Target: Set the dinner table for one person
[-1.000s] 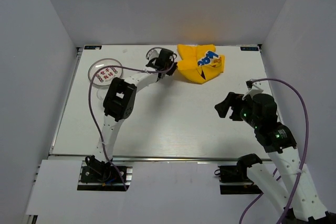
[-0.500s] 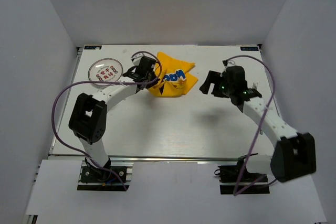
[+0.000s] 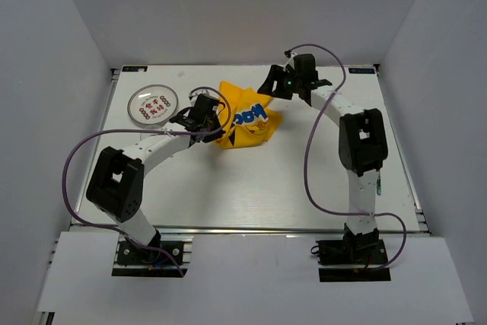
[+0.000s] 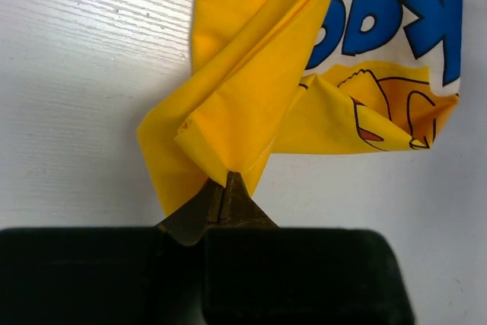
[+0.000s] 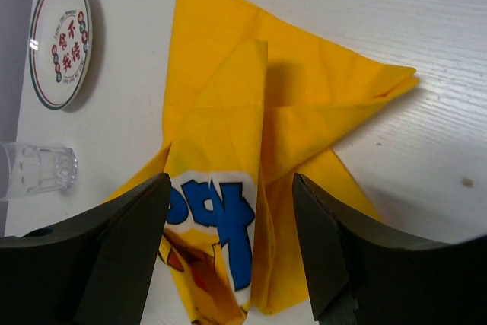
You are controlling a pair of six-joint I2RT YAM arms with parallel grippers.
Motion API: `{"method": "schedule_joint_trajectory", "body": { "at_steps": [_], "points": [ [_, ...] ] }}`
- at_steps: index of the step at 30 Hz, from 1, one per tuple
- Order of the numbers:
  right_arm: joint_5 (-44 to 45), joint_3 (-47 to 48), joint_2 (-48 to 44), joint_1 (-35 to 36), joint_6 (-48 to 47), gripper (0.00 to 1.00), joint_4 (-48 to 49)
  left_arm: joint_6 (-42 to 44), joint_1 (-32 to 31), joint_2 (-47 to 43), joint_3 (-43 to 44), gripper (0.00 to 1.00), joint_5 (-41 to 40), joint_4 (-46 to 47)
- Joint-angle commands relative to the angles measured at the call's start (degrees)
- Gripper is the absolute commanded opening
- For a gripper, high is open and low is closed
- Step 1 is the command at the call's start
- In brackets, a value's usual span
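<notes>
Next, my left gripper carries the pinched corner up and to the left, then releases it while still well above the tabletop (image 3: 195,147), because the mat lies crumpled and needs to be spread out.
A crumpled yellow Pikachu-print cloth mat (image 3: 247,116) lies near the far middle of the white dinner table (image 3: 251,180). My left gripper (image 3: 215,118) is shut on the mat's left corner; in the left wrist view the mat (image 4: 304,74) bunches up from the pinched fingertips (image 4: 236,199). My right gripper (image 3: 272,87) is open just beyond the mat's far right edge; in the right wrist view the folded mat (image 5: 259,165) lies between and past its spread fingers (image 5: 327,249).
A small round plate with red print (image 3: 153,103) sits at the far left, also in the right wrist view (image 5: 59,42). A clear glass (image 5: 38,169) stands near the plate. Metal rails edge the table.
My left gripper pulled the mat toward the left and nearer. My right arm swung from the right side to the far middle, arriving at the mat's far edge.
</notes>
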Motion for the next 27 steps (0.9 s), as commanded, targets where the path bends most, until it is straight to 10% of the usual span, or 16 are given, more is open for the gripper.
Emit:
{"method": "schedule_joint_trajectory", "body": {
  "at_steps": [1, 17, 22, 25, 27],
  "points": [
    [-4.18, 8.29, 4.42, 0.73, 0.06, 0.70, -2.95, 1.60, 0.03, -2.96, -1.42, 0.00, 2.07, 1.80],
    [-11.12, 22.98, 19.45, 1.43, -1.26, 0.67, -6.82, 2.04, 0.03, -3.40, -3.18, 0.00, 2.51, 3.12],
    [-13.41, 22.82, 19.02, 2.48, -0.91, 0.37, -5.42, 1.69, 0.03, -3.40, -2.83, 0.00, 2.33, 3.03],
    [-11.84, 22.55, 18.32, 2.66, -0.91, 0.00, -5.42, 1.69, 0.03, -3.14, -1.69, 0.00, 2.16, 2.68],
    [-10.43, 21.68, 16.31, 2.75, -0.91, 0.00, -5.51, 1.78, 0.03, -2.70, -0.37, 0.00, 1.63, 1.98]
  ]
}}
